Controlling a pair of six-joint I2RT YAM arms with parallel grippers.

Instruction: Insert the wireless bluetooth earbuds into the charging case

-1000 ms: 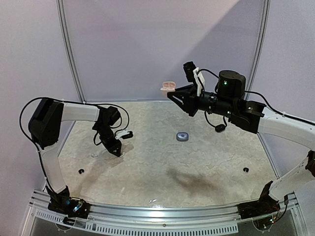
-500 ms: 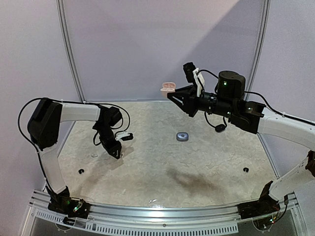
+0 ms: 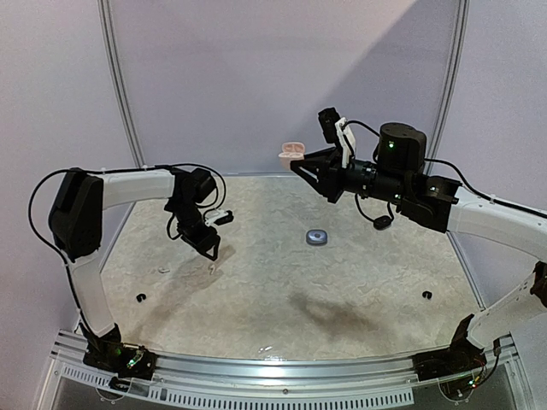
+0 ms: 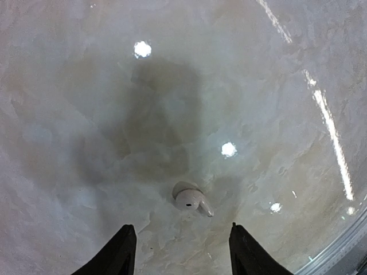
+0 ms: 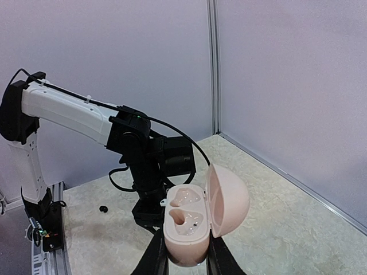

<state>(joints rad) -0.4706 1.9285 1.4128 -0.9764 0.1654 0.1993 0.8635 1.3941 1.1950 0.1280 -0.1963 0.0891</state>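
Observation:
Next, my left gripper goes down around the earbud's round body [image 3: 212, 268] [image 4: 190, 199] and closes, since the pale pink earbud lies below, between the lines of the open fingers.
A pale pink earbud [image 4: 192, 200] lies on the marbled table just ahead of my left gripper [image 4: 182, 252], between the lines of its two fingers. The left gripper is open and empty, low over the table at the left [image 3: 209, 248]. My right gripper [image 5: 186, 258] is shut on a pink charging case [image 5: 186, 229] and holds it high near the back wall [image 3: 292, 151]. The case's lid stands open to the right, and both sockets look empty.
A small grey-blue closed case [image 3: 317, 237] lies mid-table. Small black bits lie at the near left [image 3: 141, 297] and near right [image 3: 426, 295]. A tiny pale thing [image 3: 162, 270] lies left of the left gripper. Walls close the back and sides.
My left gripper has moved a little to the right and farther from the bases, staying open. The right arm and the pink case have not moved.

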